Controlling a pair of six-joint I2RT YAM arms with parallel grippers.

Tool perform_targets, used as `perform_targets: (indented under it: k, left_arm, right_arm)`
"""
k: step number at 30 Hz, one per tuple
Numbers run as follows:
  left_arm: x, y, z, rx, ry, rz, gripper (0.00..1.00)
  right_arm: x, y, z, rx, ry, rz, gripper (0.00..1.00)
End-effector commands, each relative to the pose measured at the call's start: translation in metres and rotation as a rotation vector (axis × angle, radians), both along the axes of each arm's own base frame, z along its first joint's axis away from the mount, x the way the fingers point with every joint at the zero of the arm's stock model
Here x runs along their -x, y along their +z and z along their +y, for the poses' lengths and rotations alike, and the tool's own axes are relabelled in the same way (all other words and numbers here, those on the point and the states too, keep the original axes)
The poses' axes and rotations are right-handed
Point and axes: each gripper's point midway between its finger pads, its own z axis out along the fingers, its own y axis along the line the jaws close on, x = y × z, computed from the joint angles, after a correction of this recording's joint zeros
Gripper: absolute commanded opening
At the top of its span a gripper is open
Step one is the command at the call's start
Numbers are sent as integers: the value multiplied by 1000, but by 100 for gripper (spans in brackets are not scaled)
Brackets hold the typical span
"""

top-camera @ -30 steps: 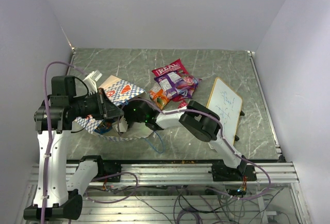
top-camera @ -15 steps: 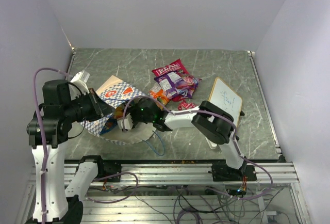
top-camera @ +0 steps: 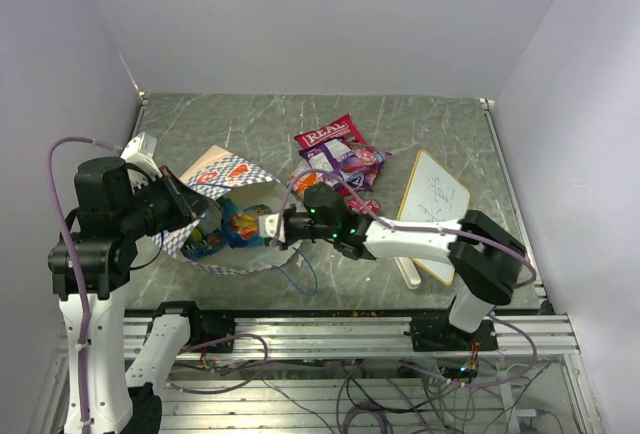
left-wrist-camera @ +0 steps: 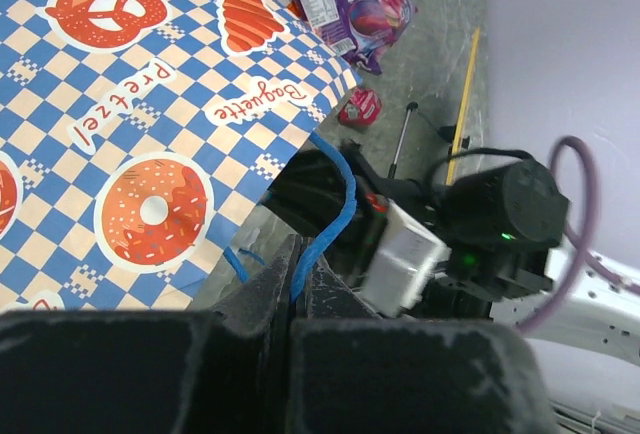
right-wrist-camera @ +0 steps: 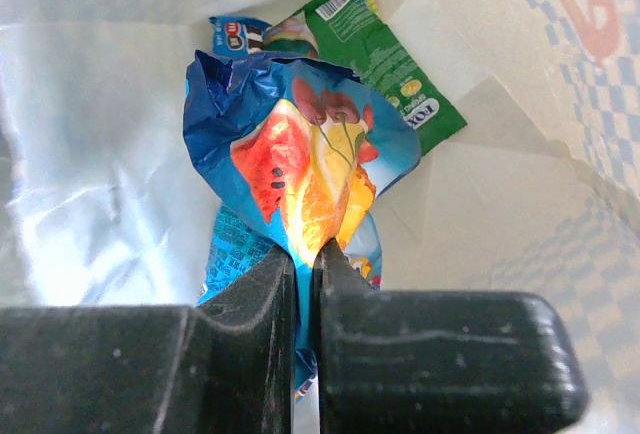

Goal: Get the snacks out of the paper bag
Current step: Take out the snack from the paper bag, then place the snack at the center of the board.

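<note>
My right gripper rises from the checkered paper bag's opening (top-camera: 268, 227) next. It then moves outward and down over the red bag to release the blue packet, as other snacks lie piled there.
The blue-and-white checkered paper bag (top-camera: 232, 172) lies on its side at the left, mouth to the right; it fills the upper left of the left wrist view (left-wrist-camera: 130, 104). My left gripper (left-wrist-camera: 300, 269) is shut on its blue string handle (left-wrist-camera: 335, 219) and holds the mouth up. My right gripper (right-wrist-camera: 303, 259), at the bag's mouth (top-camera: 268, 227), is shut on a blue packet with fruit pictures (right-wrist-camera: 300, 154), seen also from above (top-camera: 240, 222). A green packet (right-wrist-camera: 385, 49) lies deeper inside the bag. A red bag with white lettering (top-camera: 327, 134) and purple packets (top-camera: 345, 162) lie piled on the table.
A wood-framed whiteboard (top-camera: 435, 212) lies at the right, beside my right arm. A small red packet (left-wrist-camera: 360, 106) lies near the pile. The grey table (top-camera: 260, 124) has raised edges at the sides and walls close behind.
My right gripper has drawn back to the right inside the bag with the blue packet, which now shows at the mouth. My left arm lifted the bag's handle slightly.
</note>
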Motion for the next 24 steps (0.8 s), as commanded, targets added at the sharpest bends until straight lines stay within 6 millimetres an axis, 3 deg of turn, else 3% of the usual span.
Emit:
perform_targets:
  k: [1, 6, 8, 9, 12, 17, 24]
  left_arm:
    - [-11, 4, 5, 0, 49, -39, 7]
    - [-18, -6, 10, -6, 90, -5, 7]
    - [-22, -6, 15, -18, 123, 6, 7]
    - [-24, -7, 20, -31, 147, 11, 7]
    - [-33, -4, 33, -77, 209, 8, 7]
    - [-46, 8, 45, -131, 253, -17, 7]
    - [-63, 11, 67, -233, 331, 11, 7]
  right_arm:
    - [13, 99, -23, -194, 6, -20, 0]
    - [11, 149, -57, -237, -36, -38, 0]
    - [6, 160, -72, -234, -66, -52, 0]
    - [3, 177, -78, -249, -79, -76, 0]
    - [-14, 202, -100, -253, -144, -129, 0]
    - [-61, 236, -141, -282, -293, -187, 0]
    - [-134, 251, -180, -286, -454, -198, 0]
